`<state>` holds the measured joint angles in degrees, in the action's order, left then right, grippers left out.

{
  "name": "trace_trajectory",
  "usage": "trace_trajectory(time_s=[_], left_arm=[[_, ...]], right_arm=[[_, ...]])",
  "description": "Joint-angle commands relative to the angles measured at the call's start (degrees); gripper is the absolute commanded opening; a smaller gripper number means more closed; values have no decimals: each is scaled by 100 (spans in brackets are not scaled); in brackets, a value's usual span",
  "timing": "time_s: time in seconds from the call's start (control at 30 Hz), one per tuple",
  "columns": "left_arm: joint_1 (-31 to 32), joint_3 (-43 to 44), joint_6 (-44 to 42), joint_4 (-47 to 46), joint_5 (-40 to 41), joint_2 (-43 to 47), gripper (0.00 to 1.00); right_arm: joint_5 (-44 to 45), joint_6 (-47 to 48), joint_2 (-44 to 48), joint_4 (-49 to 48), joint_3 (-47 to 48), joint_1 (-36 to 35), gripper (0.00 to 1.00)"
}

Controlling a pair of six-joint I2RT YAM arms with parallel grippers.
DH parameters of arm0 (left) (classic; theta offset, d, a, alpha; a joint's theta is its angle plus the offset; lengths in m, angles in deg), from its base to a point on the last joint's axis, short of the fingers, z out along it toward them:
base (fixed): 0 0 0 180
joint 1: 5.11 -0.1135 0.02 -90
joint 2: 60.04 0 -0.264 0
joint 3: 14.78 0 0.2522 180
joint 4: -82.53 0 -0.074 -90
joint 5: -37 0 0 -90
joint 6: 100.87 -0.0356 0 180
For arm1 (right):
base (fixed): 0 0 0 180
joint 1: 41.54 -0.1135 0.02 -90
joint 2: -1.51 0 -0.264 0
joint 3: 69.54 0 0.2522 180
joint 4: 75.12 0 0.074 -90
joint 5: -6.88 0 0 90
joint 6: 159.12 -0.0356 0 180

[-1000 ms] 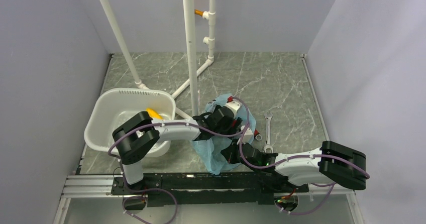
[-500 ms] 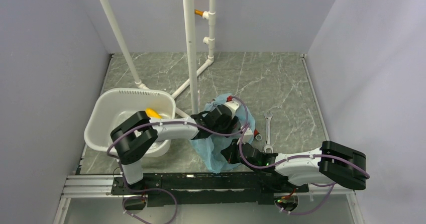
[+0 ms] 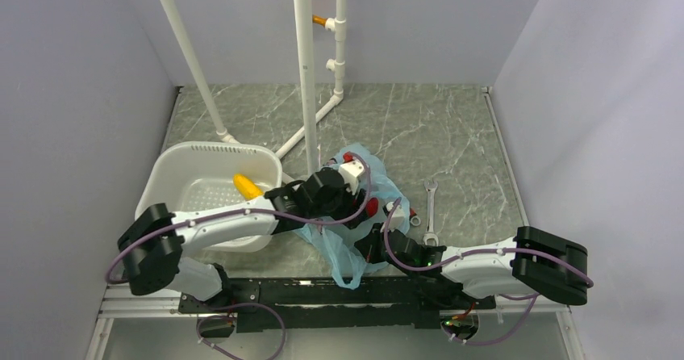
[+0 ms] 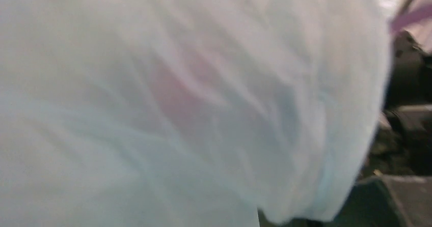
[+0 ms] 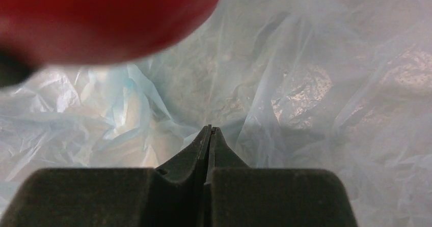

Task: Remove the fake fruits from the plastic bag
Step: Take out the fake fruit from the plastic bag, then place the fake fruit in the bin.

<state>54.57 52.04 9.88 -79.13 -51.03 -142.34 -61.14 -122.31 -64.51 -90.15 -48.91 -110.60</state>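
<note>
My left gripper is about to rise from the bag, then lower into the white basket and release the red fruit (image 3: pixel 373 208), since the yellow fruit is already there.
The light-blue plastic bag (image 3: pixel 339 247) lies crumpled in the middle of the table, between my two arms. My left gripper (image 3: pixel 367 206) reaches into it from the left, and a bright red fruit (image 3: pixel 373 208) sits between its tips. Bag film (image 4: pixel 153 135) covers the left wrist view, hiding the fingers; a pink patch shows through it. In the right wrist view the red fruit (image 5: pixel 102 18) fills the top left, with a dark finger against it. My right gripper (image 5: pixel 209 128) is shut, pinching bag film (image 5: pixel 316 84) at the bag's near side (image 3: pixel 373 243). A yellow fruit (image 3: pixel 246 186) lies in the basket.
A white perforated basket (image 3: pixel 173 162) stands at the left, under my left arm. A silver wrench (image 3: pixel 430 211) lies right of the bag. White pipes (image 3: pixel 306 77) rise from the table behind the bag. Walls close in both sides.
My left arm has swung back to the left and its elbow has dropped low. The red fruit now shows at the bag's opening. The bag has shifted slightly; the right arm holds still.
</note>
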Motion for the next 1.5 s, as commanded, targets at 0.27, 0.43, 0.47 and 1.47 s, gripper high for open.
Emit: trace_trajectory(time_s=[0.27,0.43,0.47,1.47], left_arm=[[-9,-720,288,-89,-2086,1478,22],[-7,-877,120,133,-2364,1834,14],[-9,-890,103,153,-2381,1942,10],[-838,-296,2199,5049,4848,3126,0]], right_arm=[[58,-113,80,-284,-50,-11,0],[61,-121,96,-283,-63,-4,0],[61,-122,109,-284,-68,-8,0],[26,-102,-10,-245,20,-11,0]])
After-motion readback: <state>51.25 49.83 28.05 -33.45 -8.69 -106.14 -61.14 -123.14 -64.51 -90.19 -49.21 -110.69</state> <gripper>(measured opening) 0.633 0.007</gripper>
